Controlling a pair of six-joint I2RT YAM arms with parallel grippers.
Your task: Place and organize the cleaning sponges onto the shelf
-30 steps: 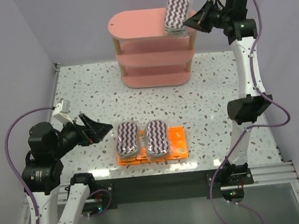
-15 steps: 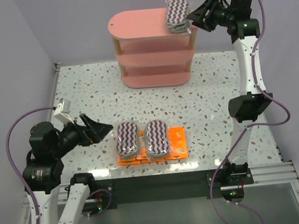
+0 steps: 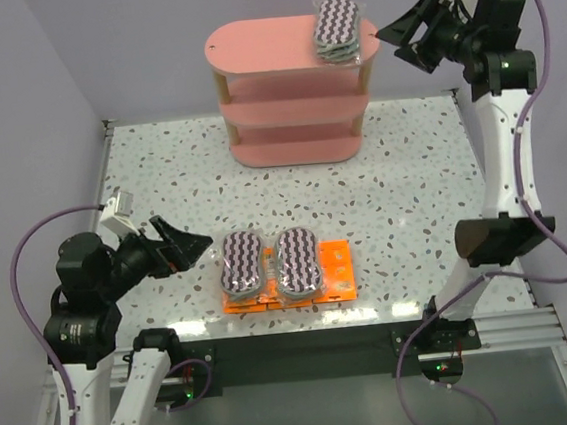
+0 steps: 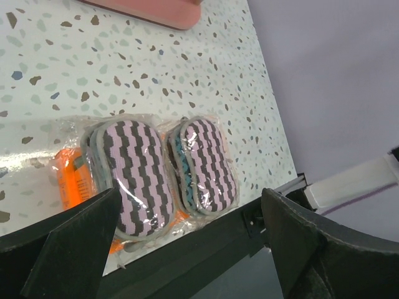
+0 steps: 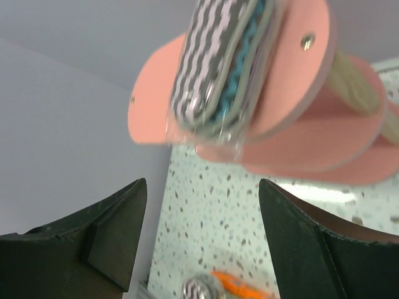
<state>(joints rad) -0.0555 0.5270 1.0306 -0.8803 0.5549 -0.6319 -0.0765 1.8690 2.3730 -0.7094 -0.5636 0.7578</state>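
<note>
The nearer pack's free edge (image 3: 226, 270) faces the robot's open left gripper, so the gripper's fingers will come down toward the right in the top view, onto the pack's clear wrap there.
The pink shelf (image 3: 248, 47) stands at the back of the table. One zigzag cleaning sponge pack (image 3: 336, 29) lies on the right end of its top board, overhanging a little. My right gripper (image 3: 399, 34) is open just right of that board, apart from the pack. In the right wrist view the pack (image 5: 218, 68) rests on the top board (image 5: 302, 81) beyond my open gripper (image 5: 202, 182). Two more zigzag packs (image 3: 240, 264) (image 3: 297, 262) lie on orange packets (image 3: 337, 268) near the front edge. My left gripper (image 3: 202, 245) is open just left of them, holding nothing.
The speckled table (image 3: 411, 180) ends at a black frame rail (image 3: 306, 343) right in front of the packs. Lilac walls stand close behind the shelf and along both sides. In the left wrist view the packs (image 4: 132, 177) (image 4: 206, 163) lie at that edge.
My right gripper has opened, let go of the zigzag pack on the shelf's top board and drawn back to the right. The left arm has not moved.
</note>
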